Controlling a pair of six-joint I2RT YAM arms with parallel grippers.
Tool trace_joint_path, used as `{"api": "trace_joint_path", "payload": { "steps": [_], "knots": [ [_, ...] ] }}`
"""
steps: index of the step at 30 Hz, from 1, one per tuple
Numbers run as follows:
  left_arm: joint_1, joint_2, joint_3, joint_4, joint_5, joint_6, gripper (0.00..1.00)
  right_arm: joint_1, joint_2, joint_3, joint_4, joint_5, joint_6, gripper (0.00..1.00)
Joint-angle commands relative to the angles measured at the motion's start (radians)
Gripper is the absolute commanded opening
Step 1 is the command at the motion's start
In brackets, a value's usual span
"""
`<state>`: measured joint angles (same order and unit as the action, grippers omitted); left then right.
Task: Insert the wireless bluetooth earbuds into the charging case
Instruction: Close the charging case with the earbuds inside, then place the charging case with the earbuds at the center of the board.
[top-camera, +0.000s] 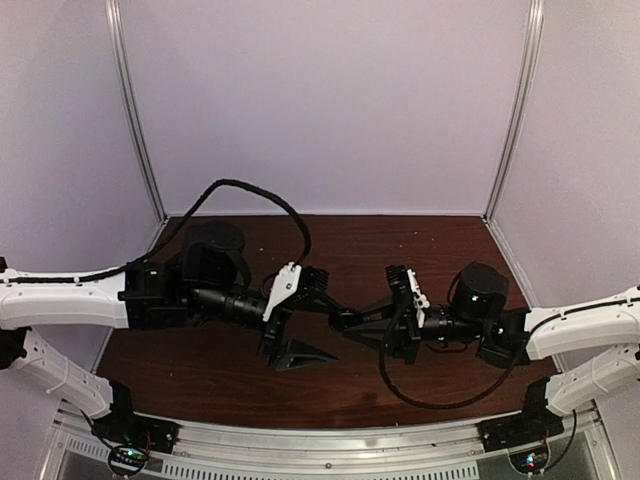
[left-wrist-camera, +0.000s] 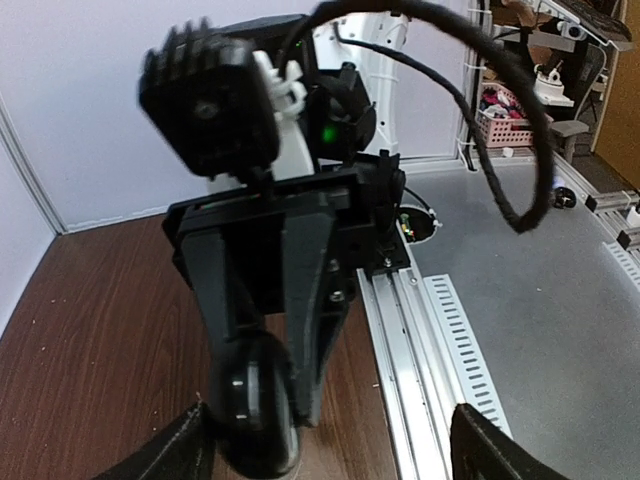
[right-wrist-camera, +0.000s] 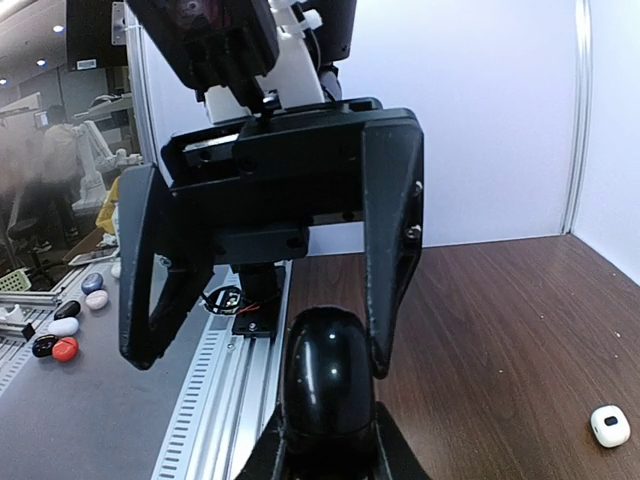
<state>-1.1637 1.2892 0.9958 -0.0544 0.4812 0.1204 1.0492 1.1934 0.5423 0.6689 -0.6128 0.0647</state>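
My right gripper should next move the black charging case (right-wrist-camera: 325, 375) down and to the right in the wrist view, and let go of it beside the white charging case (right-wrist-camera: 600, 425) on the clear tabletop.
My right gripper (right-wrist-camera: 325, 445) is shut on a glossy black charging case (right-wrist-camera: 325, 375), gripped low on its sides. In the top view both grippers meet at mid-table, with the case (top-camera: 341, 322) between them. My left gripper (left-wrist-camera: 335, 455) stands open around the case (left-wrist-camera: 250, 400), which sits close to its left finger (left-wrist-camera: 170, 455); no contact shows. In the right wrist view the left gripper's fingers (right-wrist-camera: 392, 250) straddle the case from beyond. One small white charging case lies on the brown table near its middle.
An aluminium rail (left-wrist-camera: 430, 330) runs along the table's near edge. Beyond it, on a grey surface, lie several coloured pebble-shaped cases (right-wrist-camera: 65, 335). White walls (top-camera: 330, 100) enclose the table. A black cable (top-camera: 270, 200) loops above the left arm.
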Motion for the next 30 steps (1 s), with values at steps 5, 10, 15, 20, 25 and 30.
{"api": "trace_joint_path", "payload": {
  "steps": [5,10,15,20,25,30],
  "knots": [
    [-0.055,-0.03,0.025,0.008,0.028,0.076,0.82,-0.069,0.023,-0.025,0.109,-0.021,0.097,0.0],
    [-0.055,-0.062,-0.009,0.043,-0.113,0.053,0.87,-0.095,0.031,-0.026,0.11,-0.017,0.122,0.0],
    [-0.048,-0.133,-0.108,0.208,-0.379,-0.066,0.98,-0.139,0.057,-0.02,0.074,0.035,0.172,0.0],
    [0.005,-0.167,-0.188,0.314,-0.573,-0.247,0.98,-0.201,0.096,0.015,-0.056,0.147,0.208,0.0],
    [0.103,-0.191,-0.214,0.297,-0.645,-0.37,0.98,-0.223,0.195,0.098,-0.194,0.182,0.206,0.0],
    [0.194,-0.256,-0.286,0.316,-0.643,-0.481,0.98,-0.222,0.375,0.178,-0.176,0.149,0.259,0.01]
  ]
}}
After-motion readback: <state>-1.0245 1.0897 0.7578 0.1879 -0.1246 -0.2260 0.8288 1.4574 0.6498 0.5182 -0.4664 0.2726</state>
